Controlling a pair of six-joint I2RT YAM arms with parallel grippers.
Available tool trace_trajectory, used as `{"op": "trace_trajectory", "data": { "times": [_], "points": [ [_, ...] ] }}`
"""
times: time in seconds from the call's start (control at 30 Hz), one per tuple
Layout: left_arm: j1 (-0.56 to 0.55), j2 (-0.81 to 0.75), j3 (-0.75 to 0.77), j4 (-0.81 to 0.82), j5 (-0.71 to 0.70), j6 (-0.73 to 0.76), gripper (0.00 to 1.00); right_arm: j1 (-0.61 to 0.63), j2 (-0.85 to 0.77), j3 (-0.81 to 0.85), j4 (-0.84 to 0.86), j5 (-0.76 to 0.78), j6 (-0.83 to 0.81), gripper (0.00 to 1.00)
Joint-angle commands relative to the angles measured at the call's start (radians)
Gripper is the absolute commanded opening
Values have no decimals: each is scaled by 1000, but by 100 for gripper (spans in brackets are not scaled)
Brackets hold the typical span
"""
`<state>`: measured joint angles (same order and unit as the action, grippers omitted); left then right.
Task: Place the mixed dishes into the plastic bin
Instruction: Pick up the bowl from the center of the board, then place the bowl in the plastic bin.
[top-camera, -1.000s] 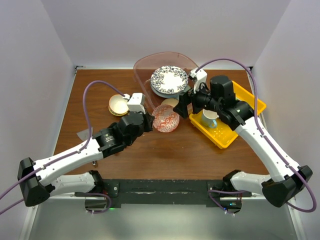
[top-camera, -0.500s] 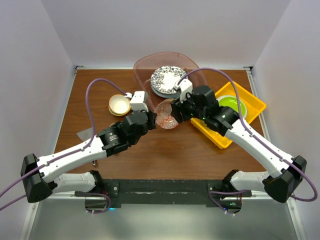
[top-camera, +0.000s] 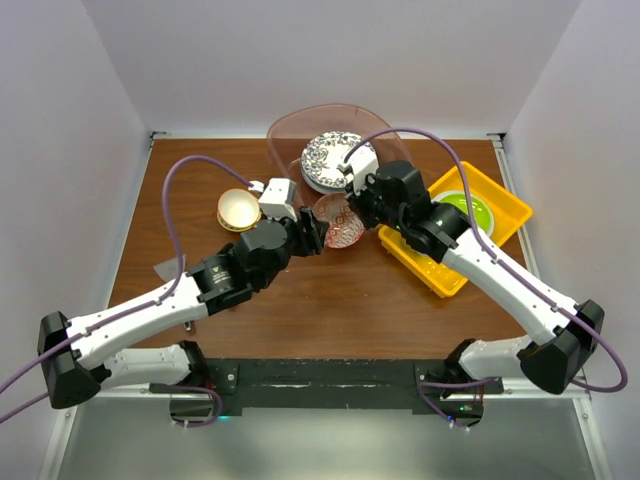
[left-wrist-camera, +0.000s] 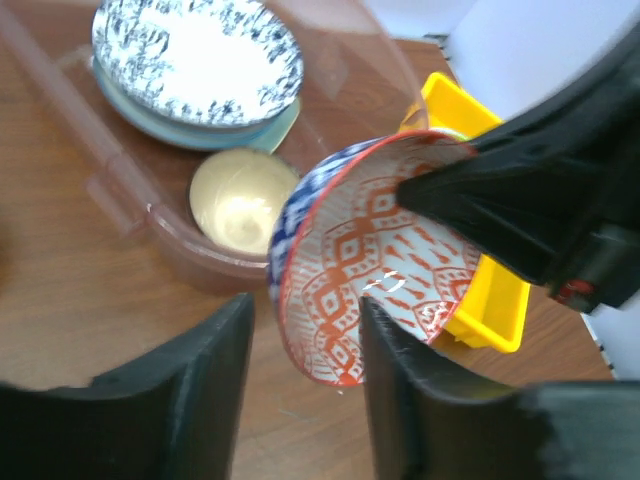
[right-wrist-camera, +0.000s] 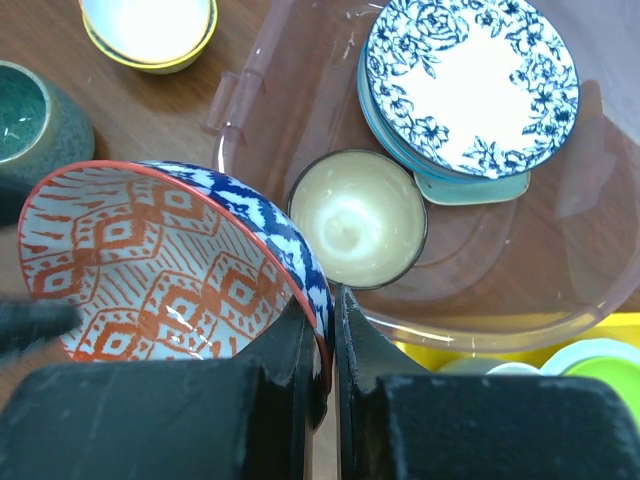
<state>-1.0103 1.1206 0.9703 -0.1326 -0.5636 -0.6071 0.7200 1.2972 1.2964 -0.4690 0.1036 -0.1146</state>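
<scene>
My right gripper holds the patterned bowl and should next move outward, lower it into the small tan bowl (right-wrist-camera: 357, 218) and release, since that stands empty inside the bin.
A red-and-white patterned bowl (top-camera: 340, 222) with a blue outside hangs tilted above the table, just in front of the plastic bin (top-camera: 285, 130). My right gripper (top-camera: 352, 207) is shut on its rim; in the right wrist view the fingers (right-wrist-camera: 333, 300) pinch the bowl's wall (right-wrist-camera: 150, 260). My left gripper (left-wrist-camera: 305, 320) is open, with the bowl's lower edge (left-wrist-camera: 370, 260) between its spread fingers. Inside the bin (right-wrist-camera: 260, 90) lie a blue floral plate (right-wrist-camera: 470, 80) on a pale mint tray (right-wrist-camera: 480, 185) and a small tan bowl (right-wrist-camera: 357, 218).
A yellow-rimmed bowl (top-camera: 238, 210) sits on the table left of the arms, with a teal mug (right-wrist-camera: 25, 120) near it. A yellow perforated tray (top-camera: 505, 215) holding a lime-green plate (top-camera: 465, 210) stands at the right, close to the bin.
My right gripper came in from the tray and closed on the bowl's rim. My left gripper, shut on the bowl before, has opened.
</scene>
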Motion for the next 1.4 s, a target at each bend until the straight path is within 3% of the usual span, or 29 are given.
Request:
{"op": "trace_trajectory", "data": {
  "times": [0.0,0.07,0.17,0.43,0.6,0.8,1.37],
  "points": [
    [1,-100,-5,107,44,121,74,-25,16,101,-2,-33,-56,0],
    [7,-136,-7,65,44,176,84,-69,36,130,-2,-82,-59,0],
    [21,-180,-1,-16,28,265,90,-166,88,193,-25,-206,-62,0],
    [44,-314,-68,-218,-106,480,94,-303,267,391,-135,-436,-122,0],
    [45,-435,-206,-220,-171,510,98,-376,407,489,-209,-577,-132,0],
    [55,-518,-301,-167,-194,500,100,-399,505,543,-255,-608,-157,0],
    [137,-518,-315,-157,-144,500,100,-403,689,580,-307,-599,-171,0]
  ]
}}
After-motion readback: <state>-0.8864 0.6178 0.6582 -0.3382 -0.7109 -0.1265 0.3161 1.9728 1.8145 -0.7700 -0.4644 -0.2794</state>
